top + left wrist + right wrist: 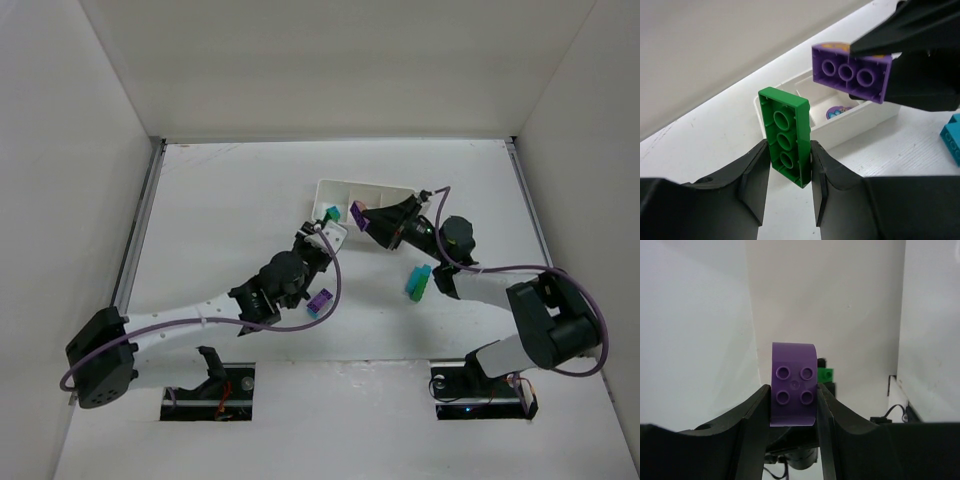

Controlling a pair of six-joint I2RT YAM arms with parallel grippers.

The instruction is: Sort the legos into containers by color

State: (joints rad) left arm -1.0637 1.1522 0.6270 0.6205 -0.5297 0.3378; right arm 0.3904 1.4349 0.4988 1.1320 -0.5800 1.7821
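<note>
Next, my left gripper swings to the right in the top view and releases the green lego over the tray's right-hand section, as the others hold purple and teal.
My left gripper is shut on a green lego, held upright just in front of the white tray's near left corner. My right gripper is shut on a purple lego and holds it above the tray's near edge. In the left wrist view the purple lego hangs over the tray. One compartment holds a small purple piece. A teal and green stack and a purple lego lie on the table.
White walls enclose the table on three sides. The two grippers are close together at the tray's near edge. The right arm's cable loops beside the tray's right end.
</note>
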